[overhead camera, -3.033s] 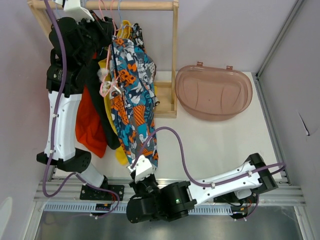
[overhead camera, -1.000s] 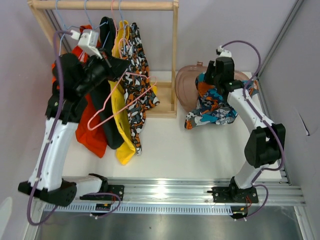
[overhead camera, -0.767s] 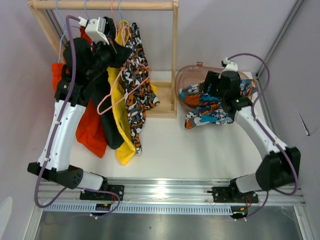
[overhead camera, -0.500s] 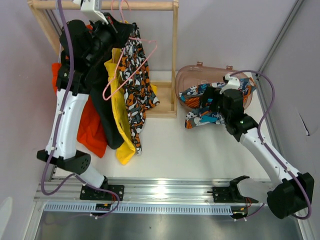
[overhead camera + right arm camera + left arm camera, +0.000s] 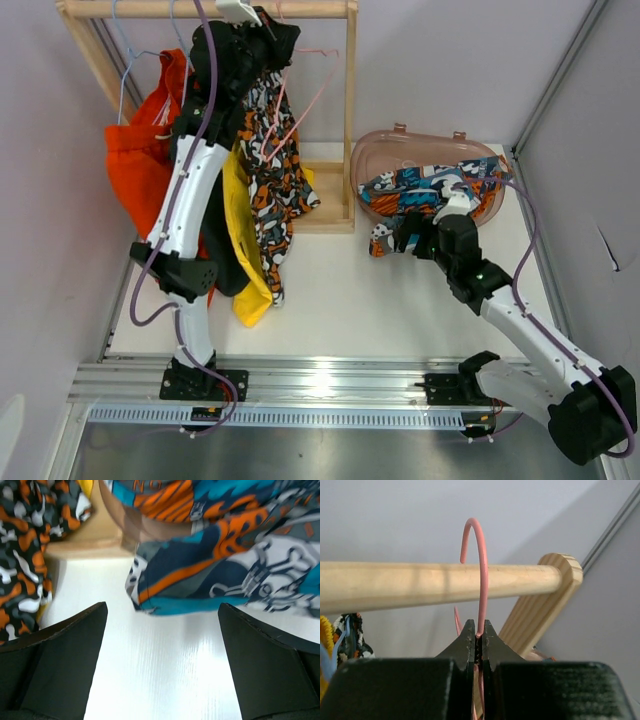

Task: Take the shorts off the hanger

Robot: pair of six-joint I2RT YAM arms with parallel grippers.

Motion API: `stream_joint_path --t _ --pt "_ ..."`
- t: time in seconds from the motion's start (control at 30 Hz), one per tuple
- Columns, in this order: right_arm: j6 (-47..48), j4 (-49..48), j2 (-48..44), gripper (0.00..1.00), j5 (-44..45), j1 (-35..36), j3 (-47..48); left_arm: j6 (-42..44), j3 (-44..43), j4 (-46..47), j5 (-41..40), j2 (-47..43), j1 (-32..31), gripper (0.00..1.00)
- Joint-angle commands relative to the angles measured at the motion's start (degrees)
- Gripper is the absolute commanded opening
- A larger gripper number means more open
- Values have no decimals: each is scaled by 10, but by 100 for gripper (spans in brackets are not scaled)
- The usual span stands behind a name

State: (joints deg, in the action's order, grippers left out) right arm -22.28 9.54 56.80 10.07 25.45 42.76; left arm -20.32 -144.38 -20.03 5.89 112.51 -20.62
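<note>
The left gripper needs to ease down next, seat the pink hanger's hook on the wooden rod and release the hanger's neck, since the hook's arch stands clear above.
My left gripper (image 5: 272,28) is raised to the wooden rod (image 5: 420,582) and shut on the neck of a bare pink hanger (image 5: 481,570), whose hook arches over the rod. Orange-red shorts (image 5: 140,170), black shorts (image 5: 224,272), yellow shorts (image 5: 243,230) and black-white-orange patterned shorts (image 5: 278,170) hang on the rack. The teal-orange-black patterned shorts (image 5: 430,188) lie in the brown tub (image 5: 400,148), one end draped over its rim onto the table. My right gripper (image 5: 162,607) is open just in front of that draped end (image 5: 225,555), holding nothing.
The rack's wooden post (image 5: 350,110) and base (image 5: 330,215) stand between the hanging clothes and the tub. Blue and pink hangers (image 5: 125,70) carry the hanging shorts. White tabletop (image 5: 340,290) lies before the rack; grey walls close in at left, back and right.
The left arm lifted the empty pink hanger up to the rod. The right gripper opened, let go of the teal patterned shorts at the tub, and drew back toward the near edge.
</note>
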Motion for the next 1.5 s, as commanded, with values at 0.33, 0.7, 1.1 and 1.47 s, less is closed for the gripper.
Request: stream_joint_path --t 0.33,0.7,1.1,1.47 --pt "-19 -34 6 100 21 65 -30 -32 -16 69 -10 36 -8 0" --pt "-30 -31 19 99 42 109 -29 52 88 14 -43 -132 -14 66" --pt "-50 -19 13 99 77 162 -36 82 232 -37 -71 -251 50 87" --pt "-55 17 -8 99 108 177 -44 109 394 59 -133 -296 55 60"
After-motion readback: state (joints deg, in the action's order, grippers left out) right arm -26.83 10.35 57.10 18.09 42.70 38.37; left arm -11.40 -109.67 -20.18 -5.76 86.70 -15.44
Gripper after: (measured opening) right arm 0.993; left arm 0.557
